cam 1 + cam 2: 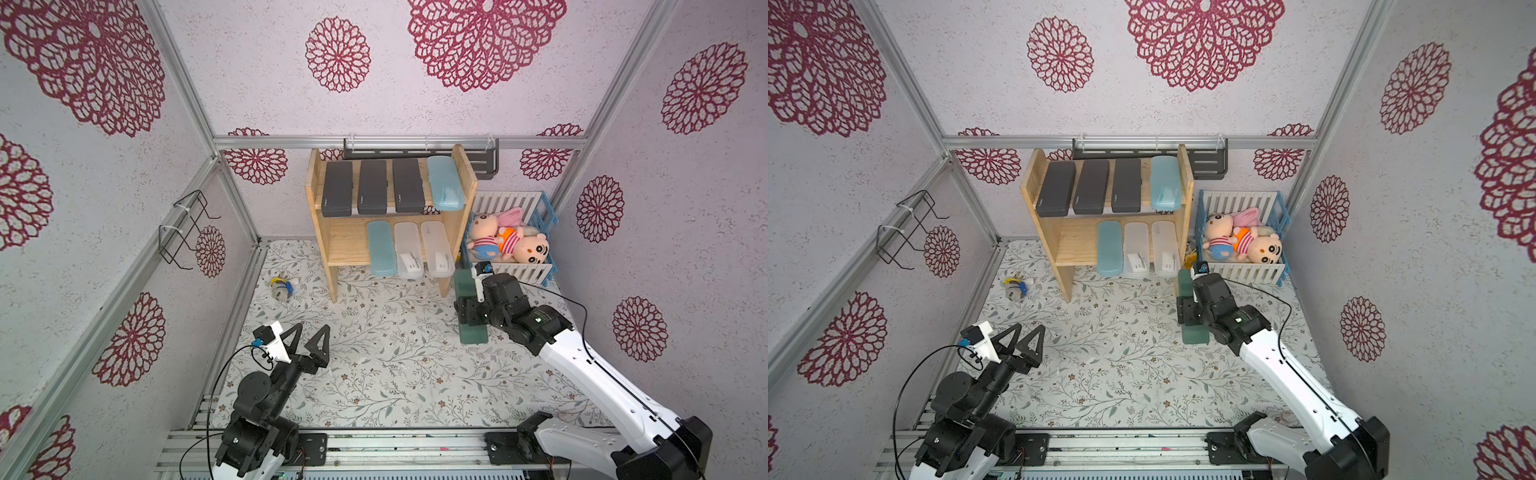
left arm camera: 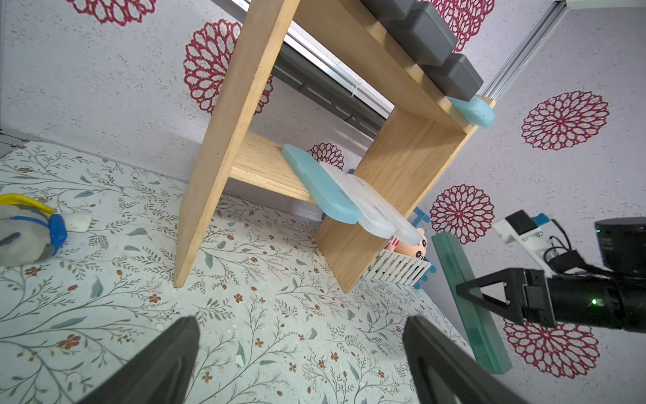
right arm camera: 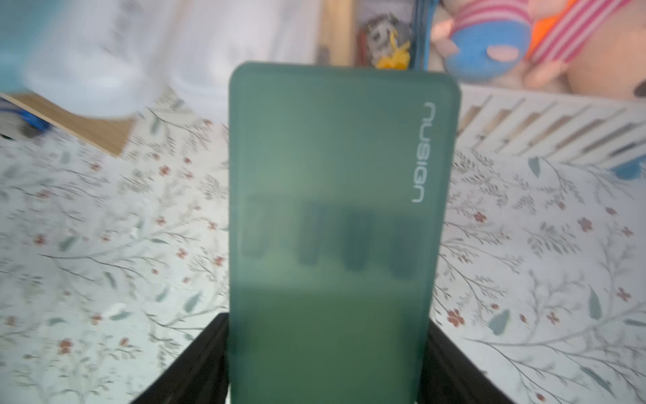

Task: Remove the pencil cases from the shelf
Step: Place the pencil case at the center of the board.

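My right gripper lowers the dark green case flat onto the bare floral mat in front of the crate next and releases, since the mat lies below the gripper.
The light wood shelf stands at the back of the floral mat. Its top tier carries three dark grey pencil cases and a light blue one. A second light blue case and two frosted clear ones overhang the lower tier. My right gripper is shut on a dark green case, held lengthwise over the mat just right of the shelf's right leg; the right wrist view shows both fingers pressed on the green case's long sides. At the front left my left gripper is open and holds nothing.
A white-and-blue slatted crate of plush dolls sits right of the shelf, close to my right wrist. A small plush toy lies on the mat left of the shelf. A dark wall rack hangs behind, a wire rack on the left wall.
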